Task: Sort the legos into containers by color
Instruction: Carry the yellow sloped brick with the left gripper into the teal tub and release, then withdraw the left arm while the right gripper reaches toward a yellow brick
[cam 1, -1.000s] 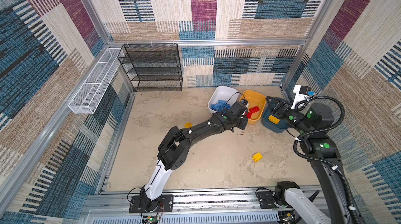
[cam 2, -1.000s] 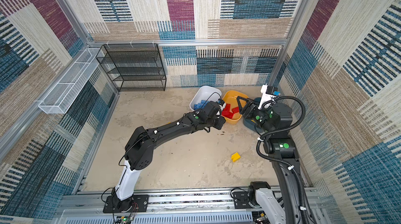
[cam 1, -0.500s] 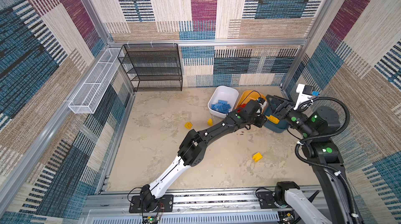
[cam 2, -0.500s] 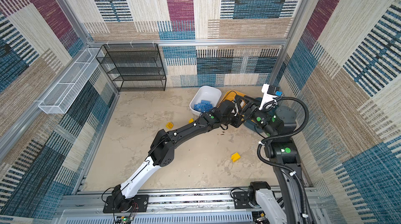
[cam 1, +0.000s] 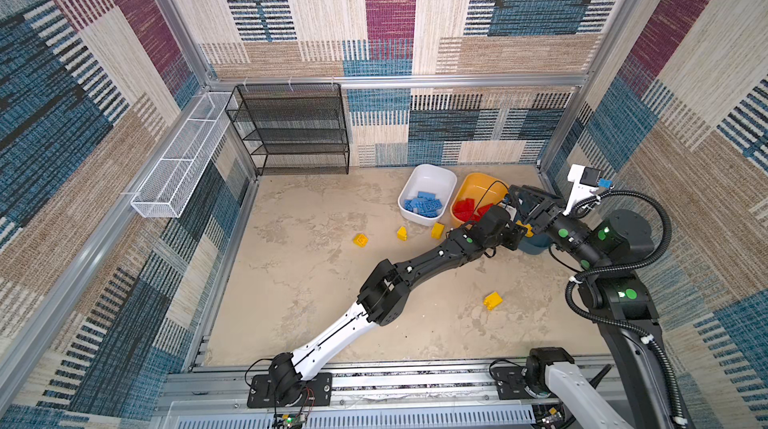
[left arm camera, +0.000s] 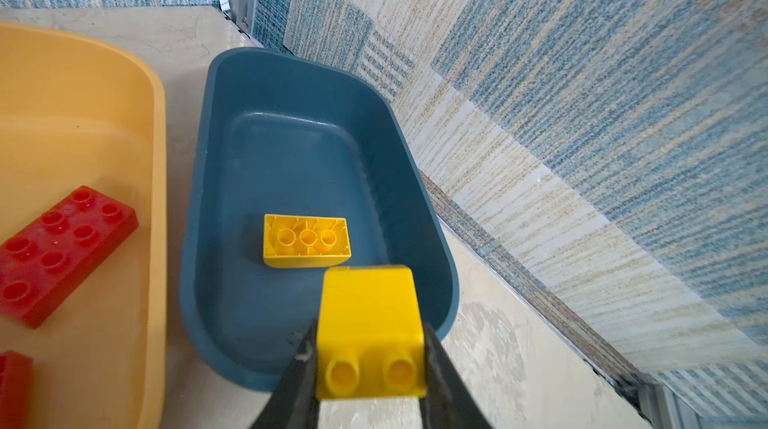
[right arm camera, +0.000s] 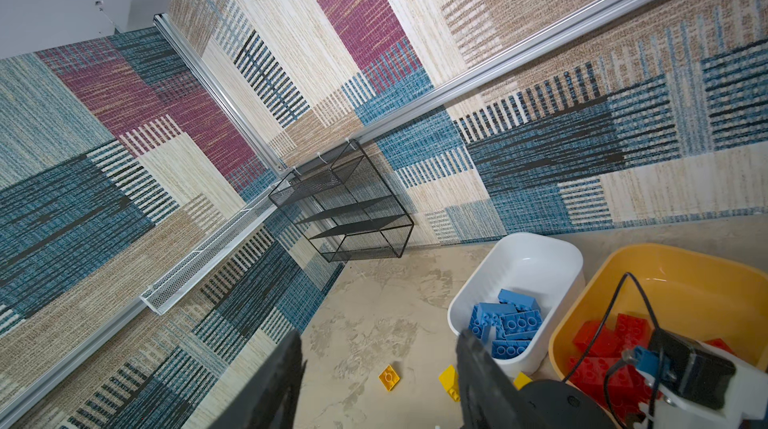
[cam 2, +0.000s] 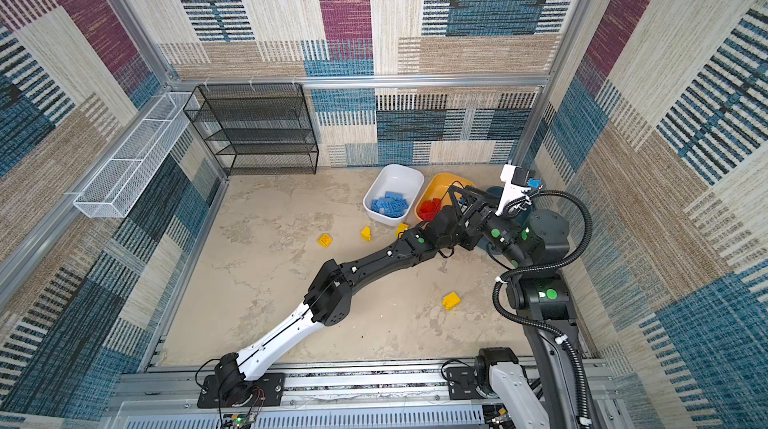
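I should lower my left gripper slightly over the near part of the teal container's bottom next and release the yellow lego, because that container opens just below my gripper.
My left gripper (left arm camera: 368, 343) is shut on a yellow sloped lego (left arm camera: 370, 331) and hangs over the near end of the dark teal container (left arm camera: 299, 148). Another yellow lego (left arm camera: 306, 241) lies upside down inside that container. In both top views the left arm reaches far right, with its gripper (cam 1: 513, 231) beside the right arm. My right gripper (right arm camera: 378, 364) stands open and empty above the floor. The white container (cam 1: 428, 175) holds blue legos (cam 1: 424, 203). The yellow-orange container (cam 1: 478, 181) holds red legos (cam 1: 467, 208). Loose yellow legos (cam 1: 360, 240) (cam 1: 401, 233) (cam 1: 437, 230) (cam 1: 493, 301) lie on the floor.
A black wire rack (cam 1: 291, 127) stands against the back wall, and a long white wire basket (cam 1: 183, 156) hangs on the left wall. The teal container sits near the right wall (left arm camera: 540, 156), with a strip of floor between them. The two arms crowd each other over the containers.
The left arm has stretched rightward, carrying the yellow lego from over the yellow-orange container to the teal one. The right gripper has lifted and drawn back slightly, still open.
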Robot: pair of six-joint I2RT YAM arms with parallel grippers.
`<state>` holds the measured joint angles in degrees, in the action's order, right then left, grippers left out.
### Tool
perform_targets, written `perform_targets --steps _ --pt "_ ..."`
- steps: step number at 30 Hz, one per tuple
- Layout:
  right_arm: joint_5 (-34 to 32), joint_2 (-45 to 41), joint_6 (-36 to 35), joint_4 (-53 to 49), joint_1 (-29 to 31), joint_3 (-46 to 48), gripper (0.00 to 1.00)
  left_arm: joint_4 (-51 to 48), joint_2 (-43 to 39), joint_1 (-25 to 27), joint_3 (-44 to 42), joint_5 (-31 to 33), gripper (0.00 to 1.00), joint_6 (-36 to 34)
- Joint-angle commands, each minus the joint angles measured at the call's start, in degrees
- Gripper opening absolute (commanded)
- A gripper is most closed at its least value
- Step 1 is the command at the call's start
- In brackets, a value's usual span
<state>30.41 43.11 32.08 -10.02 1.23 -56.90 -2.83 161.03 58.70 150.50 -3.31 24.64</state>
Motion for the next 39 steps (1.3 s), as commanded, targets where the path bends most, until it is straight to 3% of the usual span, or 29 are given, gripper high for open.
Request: perform_targets --steps 1,9,15,19,22,26,34,39 --pt "0.84 -0.36 0.6 2.29 0.17 0.01 0.61 4.56 0.84 0.37 0.63 5.41 0.29 1.12" --pt "1.11 -0.36 0.5 2.31 0.7 -0.12 0.61 5.56 2.73 0.8 1.44 10.35 0.31 2.9" --pt "0.71 -0.54 0.38 2.11 0.93 -0.03 0.61 4.54 2.5 0.98 2.55 10.17 0.57 1.65" --pt "-1.26 0.07 -1.17 -0.23 1.05 -0.78 0.58 2.89 0.74 1.07 2.61 9.74 0.64 0.26" --pt "-5.85 1.41 -4.66 -5.93 1.05 -3.29 0.65 0.55 -3.14 1.07 -0.62 9.31 0.7 -0.63" --pt "-13.21 2.26 -7.72 -11.64 1.05 -6.4 0.72 11.24 -19.12 1.3 -26.56 11.16 0.71 -0.78" --pt "-17.36 11.68 -14.05 -19.86 1.9 -9.19 0.74 31.21 -53.01 1.34 -76.51 20.2 0.7 4.01" --pt "-31.1 20.25 -14.76 -25.93 15.57 -9.9 0.77 32.8 -70.71 1.46 -97.14 26.9 0.69 5.48"
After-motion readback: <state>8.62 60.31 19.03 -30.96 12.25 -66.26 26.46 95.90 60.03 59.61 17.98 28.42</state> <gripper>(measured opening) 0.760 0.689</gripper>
